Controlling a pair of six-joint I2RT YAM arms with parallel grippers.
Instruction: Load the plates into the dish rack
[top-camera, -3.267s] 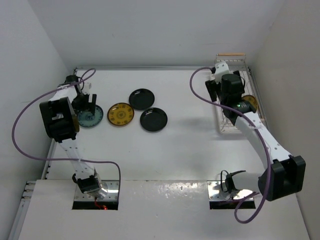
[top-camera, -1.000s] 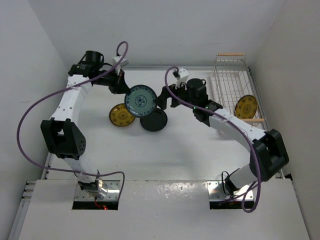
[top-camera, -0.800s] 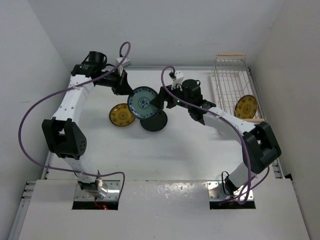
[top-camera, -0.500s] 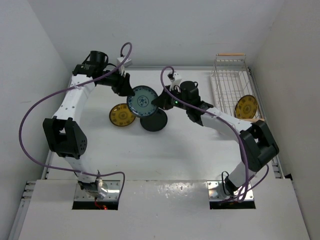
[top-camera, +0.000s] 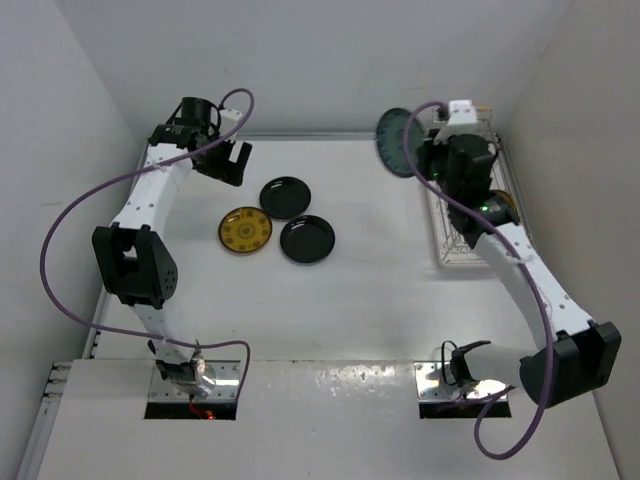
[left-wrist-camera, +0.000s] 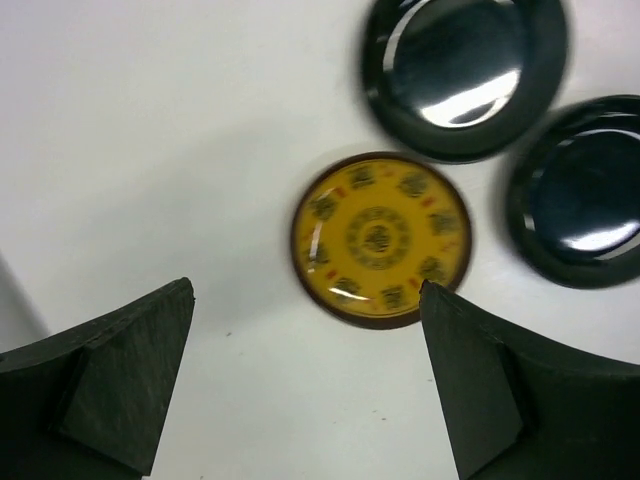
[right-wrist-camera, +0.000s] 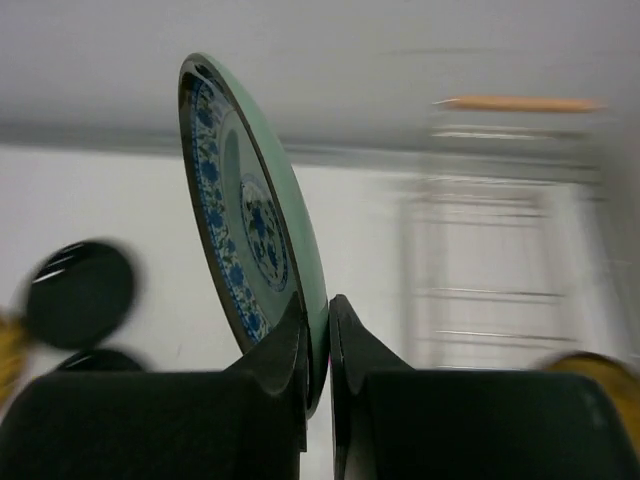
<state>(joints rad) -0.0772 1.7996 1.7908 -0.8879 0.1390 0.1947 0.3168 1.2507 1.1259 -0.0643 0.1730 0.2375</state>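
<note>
The robot's right gripper has to swing over the dish rack, turn to point down and lower the pale blue-green plate next to the standing yellow one, where the rack is empty (top-camera: 492, 176) (right-wrist-camera: 493, 275).
My right gripper (top-camera: 424, 156) (right-wrist-camera: 318, 312) is shut on the rim of the pale blue-green plate (top-camera: 396, 141) (right-wrist-camera: 248, 205), holding it on edge in the air just left of the dish rack (top-camera: 450, 250) (right-wrist-camera: 480, 295). One yellow plate (top-camera: 500, 207) (right-wrist-camera: 592, 364) stands in the rack. A second yellow plate (top-camera: 244, 230) (left-wrist-camera: 381, 240) and two black plates (top-camera: 284, 197) (top-camera: 307, 239) (left-wrist-camera: 465, 70) (left-wrist-camera: 585, 190) lie flat mid-table. My left gripper (top-camera: 232, 160) (left-wrist-camera: 305, 290) hangs open and empty above the table, near the yellow plate.
The rack's far wooden handle (top-camera: 462, 108) (right-wrist-camera: 520, 103) lies close to the back wall. White walls close in the table at the back and on both sides. My right forearm crosses over the rack's near half.
The blue-green plate passed from my left gripper to my right. The left gripper opened and drew back to the left. My right arm swung the plate right toward the rack.
</note>
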